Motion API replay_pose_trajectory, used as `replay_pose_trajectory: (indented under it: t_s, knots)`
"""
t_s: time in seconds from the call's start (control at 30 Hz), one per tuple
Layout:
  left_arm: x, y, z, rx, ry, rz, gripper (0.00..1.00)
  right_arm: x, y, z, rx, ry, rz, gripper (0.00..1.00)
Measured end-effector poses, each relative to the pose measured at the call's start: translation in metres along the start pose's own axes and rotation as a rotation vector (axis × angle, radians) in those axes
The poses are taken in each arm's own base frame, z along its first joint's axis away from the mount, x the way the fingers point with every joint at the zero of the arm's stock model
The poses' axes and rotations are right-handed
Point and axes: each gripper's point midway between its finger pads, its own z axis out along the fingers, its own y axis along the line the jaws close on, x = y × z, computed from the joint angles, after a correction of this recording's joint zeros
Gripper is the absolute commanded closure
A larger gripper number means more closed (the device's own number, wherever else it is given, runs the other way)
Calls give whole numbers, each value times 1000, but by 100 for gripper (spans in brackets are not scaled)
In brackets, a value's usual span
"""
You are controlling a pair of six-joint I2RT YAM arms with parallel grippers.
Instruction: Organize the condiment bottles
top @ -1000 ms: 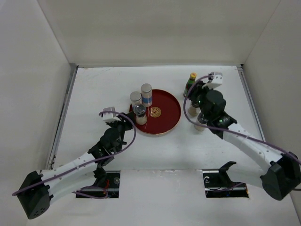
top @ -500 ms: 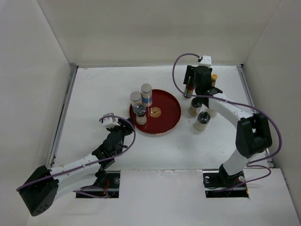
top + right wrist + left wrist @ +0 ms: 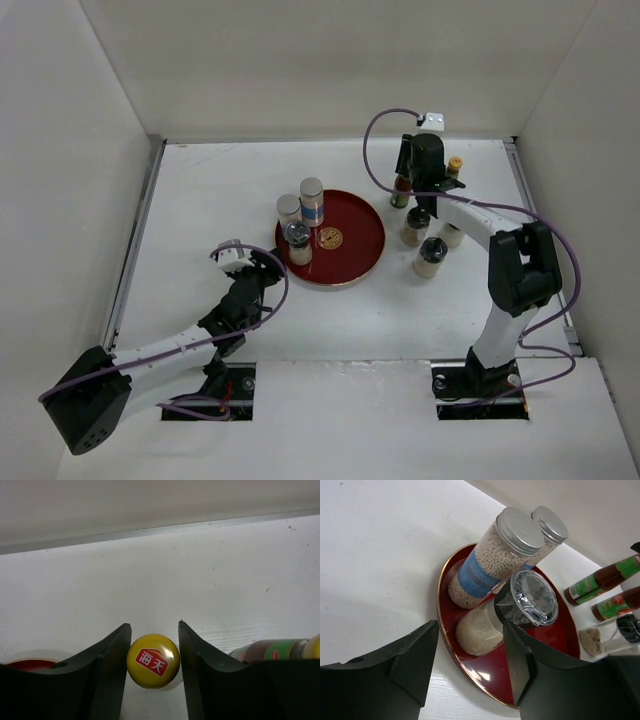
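Next, my right gripper will lift the red-green sauce bottle left in the top view over to the tray's empty far part [image 3: 342,207] [image 3: 30,664], lower and release it.
My right gripper [image 3: 404,176] stands over a slim red-green sauce bottle [image 3: 400,193] at the back right. Its fingers close in on both sides of the bottle's yellow cap [image 3: 152,661]. The second sauce bottle [image 3: 455,166] stands just to its right. Three small shakers [image 3: 431,257] stand in front of them. On the round red tray [image 3: 360,240] stand a blue-labelled grey-lidded cylinder [image 3: 485,565], a second grey-lidded jar [image 3: 547,527] and a clear-capped grinder [image 3: 527,597]. My left gripper [image 3: 471,624] is open and empty at the tray's near-left rim.
The back wall runs close behind the sauce bottles, and the right wall lies beyond them. The tray's gold centre mark [image 3: 331,237] shows beside the three jars. The tray's rim [image 3: 27,662] shows at the lower left of the right wrist view.
My right gripper swung from the shakers to the back and came down around the sauce bottle's cap. My left arm drew back a little from the tray.
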Motion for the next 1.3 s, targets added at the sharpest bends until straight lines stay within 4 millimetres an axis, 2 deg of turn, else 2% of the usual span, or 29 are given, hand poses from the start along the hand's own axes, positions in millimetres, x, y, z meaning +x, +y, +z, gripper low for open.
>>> replay_pose_trajectory:
  t_s: [0.13, 0.33, 0.47, 0.6, 0.7, 0.77, 0.9, 1.1, 1.3]
  knots:
    - [1, 2, 1, -9, 0, 4, 44, 2, 0, 3, 0, -2, -14, 65]
    - [3, 5, 2, -21, 2, 5, 42, -1, 0, 2, -2, -13, -23, 67]
    - [3, 7, 3, -30, -1, 6, 41, -15, 4, -7, -15, -42, -34, 67]
    - [2, 10, 4, -40, -7, 4, 41, -43, 22, -29, -58, -105, -40, 67]
    - [3, 12, 5, -48, -7, 8, 41, -59, 44, -46, -111, -150, -31, 67]
    - [4, 14, 5, -54, -5, 11, 40, -63, 62, -53, -151, -167, -25, 67]
    - [4, 16, 5, -65, -10, 14, 39, -52, 95, -57, -224, -151, -18, 67]
    - [3, 21, 5, -82, -18, 17, 37, -21, 139, -48, -303, -91, -24, 67]
    - [3, 23, 4, -89, -23, 17, 38, 6, 159, -40, -332, -47, -46, 67]
